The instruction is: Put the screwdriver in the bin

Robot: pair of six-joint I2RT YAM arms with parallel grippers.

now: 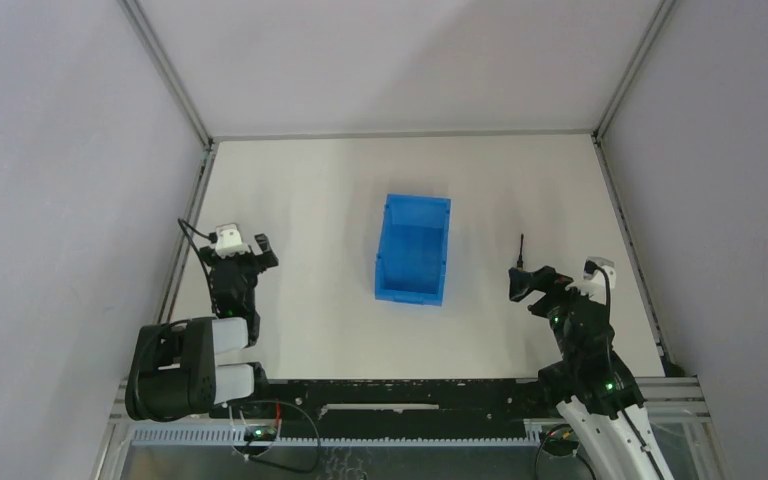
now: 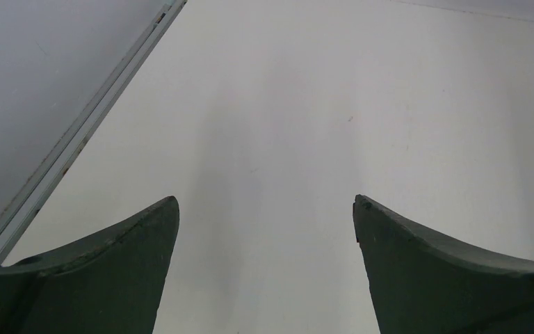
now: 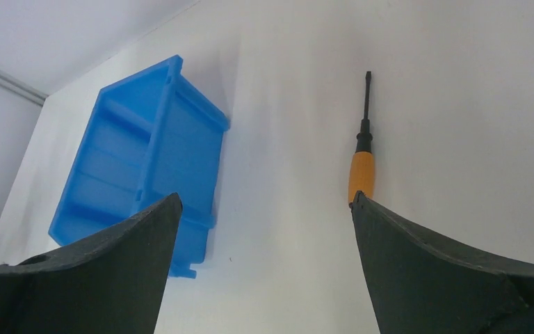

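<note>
Next I should move my right gripper outward, tilt its fingers down and lower them onto the screwdriver's black collar (image 1: 520, 265) (image 3: 364, 143), since it lies below and outward of them.
The blue bin (image 1: 378, 262) stands upright in the middle of the table, and its inside looks empty. In the right wrist view the bin (image 3: 188, 139) is at the left. The screwdriver (image 3: 362, 170) lies flat on the table to the bin's right, orange handle toward me and black shaft pointing away. Its handle end sits just beyond my right fingertip. From above only the shaft (image 1: 522, 248) shows past my right gripper (image 1: 535, 283). My right gripper (image 3: 264, 198) is open, with nothing between its fingers. My left gripper (image 1: 245, 252) hovers open at the table's left, over bare table (image 2: 265, 200).
Grey walls with metal frame rails (image 1: 188, 235) close the white table on the left, right and far sides. A rail edge (image 2: 76, 139) runs close by my left gripper. The arm bases and a black cable track (image 1: 390, 395) line the near edge.
</note>
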